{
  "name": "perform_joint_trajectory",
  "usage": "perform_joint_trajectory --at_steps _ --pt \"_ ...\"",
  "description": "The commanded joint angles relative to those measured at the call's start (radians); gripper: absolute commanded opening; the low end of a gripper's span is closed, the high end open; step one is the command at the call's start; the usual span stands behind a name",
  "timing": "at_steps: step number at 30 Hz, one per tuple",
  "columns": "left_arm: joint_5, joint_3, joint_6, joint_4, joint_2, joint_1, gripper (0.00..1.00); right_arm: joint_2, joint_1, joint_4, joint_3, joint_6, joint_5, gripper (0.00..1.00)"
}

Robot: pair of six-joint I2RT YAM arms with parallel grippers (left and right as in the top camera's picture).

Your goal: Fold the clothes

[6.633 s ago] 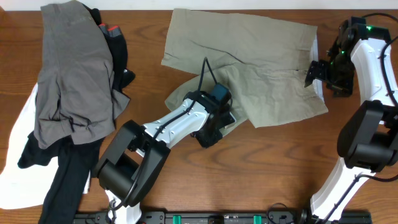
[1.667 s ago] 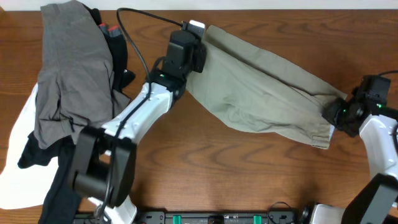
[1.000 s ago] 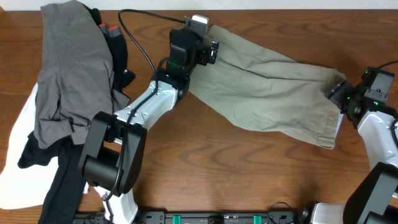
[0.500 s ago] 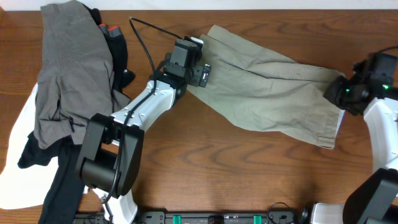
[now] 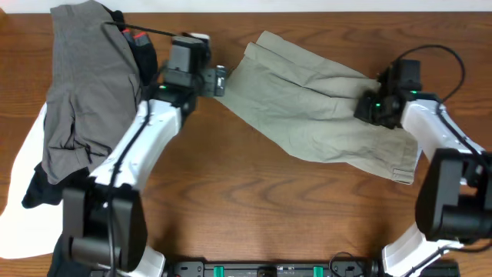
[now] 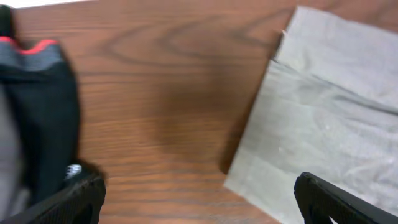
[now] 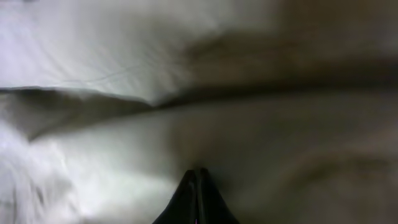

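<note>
My right gripper should next pull the cloth toward the shorts' middle (image 5: 327, 101) and then let go of it, because that middle is to its left in the overhead view.
The khaki shorts (image 5: 315, 104) lie folded lengthwise, slanting from the upper middle of the table down to the right. My left gripper (image 5: 218, 80) hangs open over bare wood just left of the shorts' upper left corner, holding nothing. In the left wrist view its two black fingertips (image 6: 74, 199) stand far apart, with the shorts' edge (image 6: 323, 124) at the right. My right gripper (image 5: 361, 108) is over the right part of the shorts. In the right wrist view its jaws (image 7: 197, 182) are pressed together against the cloth (image 7: 124, 62), with no fabric seen between them.
A pile of other garments fills the left side: a grey one (image 5: 84, 85) on top, black ones (image 5: 81, 223) under it and a white one (image 5: 23, 192) at the edge. A black piece with red trim (image 5: 142, 45) (image 6: 37, 106) lies close to my left gripper.
My left gripper has drawn back leftward off the shorts, and opened wide. My right gripper has shut and moved left, from the shorts' right end onto the cloth.
</note>
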Motion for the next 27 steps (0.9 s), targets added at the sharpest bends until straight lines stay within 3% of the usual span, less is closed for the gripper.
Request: perform_joint_trajectory --at_steps 1,14,27 --pt "-0.004 0.013 -0.013 -0.022 -0.018 0.029 0.98 0.055 0.037 0.053 -0.003 -0.015 0.023 0.01" --pt "-0.009 0.013 -0.001 -0.071 -0.020 0.054 0.98 0.229 0.136 0.152 0.040 -0.096 0.076 0.01" --pt "-0.016 0.013 0.025 -0.111 -0.020 0.062 0.98 0.262 0.331 0.075 0.075 -0.643 0.076 0.01"
